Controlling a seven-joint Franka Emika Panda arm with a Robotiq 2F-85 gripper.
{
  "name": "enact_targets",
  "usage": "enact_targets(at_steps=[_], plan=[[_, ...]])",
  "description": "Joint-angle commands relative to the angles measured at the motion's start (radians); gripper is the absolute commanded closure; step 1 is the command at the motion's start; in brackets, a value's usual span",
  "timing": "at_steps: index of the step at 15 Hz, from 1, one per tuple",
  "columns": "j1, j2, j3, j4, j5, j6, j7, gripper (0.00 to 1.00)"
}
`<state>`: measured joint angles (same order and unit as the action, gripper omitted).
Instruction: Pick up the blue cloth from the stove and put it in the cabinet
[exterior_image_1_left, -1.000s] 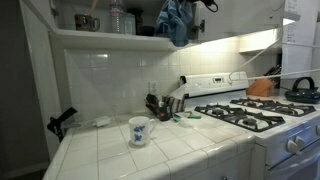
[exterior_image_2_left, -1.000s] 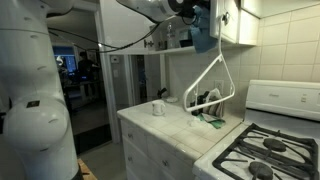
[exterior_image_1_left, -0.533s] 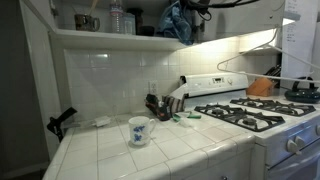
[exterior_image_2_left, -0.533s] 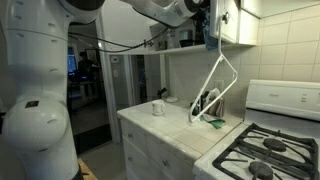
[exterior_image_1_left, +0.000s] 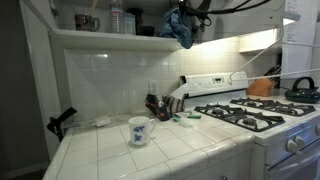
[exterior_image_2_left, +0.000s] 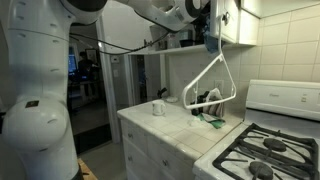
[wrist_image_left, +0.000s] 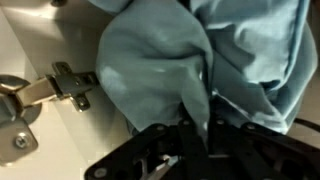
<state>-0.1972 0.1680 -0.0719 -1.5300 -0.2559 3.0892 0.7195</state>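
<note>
The cloth still hangs past the cabinet's edge, so the robot's gripper needs to move outward into the open cabinet, over the shelf (exterior_image_1_left: 110, 38) beside the jars, and release the cloth there.
The blue cloth (exterior_image_1_left: 179, 24) hangs bunched from my gripper (exterior_image_1_left: 190, 8) high up at the cabinet shelf (exterior_image_1_left: 110, 38), well above the counter. In the other exterior view the cloth (exterior_image_2_left: 210, 30) sits at the open cabinet's edge beside the cabinet door (exterior_image_2_left: 232, 22). In the wrist view the cloth (wrist_image_left: 170, 60) fills the frame and is pinched between my black fingers (wrist_image_left: 198, 125). A metal door hinge (wrist_image_left: 60, 85) shows to the left on the white cabinet wall. The stove (exterior_image_1_left: 255, 115) is below to the right.
A white mug (exterior_image_1_left: 139, 130) stands on the tiled counter (exterior_image_1_left: 150, 150). A utensil holder (exterior_image_1_left: 160, 105) and green item (exterior_image_1_left: 185, 118) sit by the stove. Jars and a bottle (exterior_image_1_left: 117, 20) stand on the shelf. A white clothes hanger (exterior_image_2_left: 215, 85) hangs down from the cabinet door.
The gripper with the cloth has moved down and further toward the cabinet shelf over the last second; little movement in the last half second.
</note>
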Motion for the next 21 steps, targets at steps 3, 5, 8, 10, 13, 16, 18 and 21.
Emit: enact_targets(at_steps=[3, 5, 8, 10, 13, 16, 18, 21], plan=[[0.017, 0.073, -0.041, 0.026, -0.045, 0.092, 0.013, 0.97], [0.043, 0.128, -0.065, 0.081, -0.063, 0.118, 0.014, 0.97], [0.094, 0.201, -0.099, 0.156, -0.076, 0.107, 0.007, 0.97], [0.133, 0.262, -0.134, 0.236, -0.078, 0.093, 0.01, 0.97], [0.182, 0.351, -0.196, 0.388, -0.053, 0.049, 0.023, 0.97], [0.204, 0.421, -0.257, 0.527, -0.028, -0.009, 0.052, 0.97], [0.202, 0.469, -0.282, 0.613, -0.028, -0.065, 0.071, 0.97], [0.195, 0.508, -0.308, 0.68, -0.036, -0.119, 0.085, 0.97]])
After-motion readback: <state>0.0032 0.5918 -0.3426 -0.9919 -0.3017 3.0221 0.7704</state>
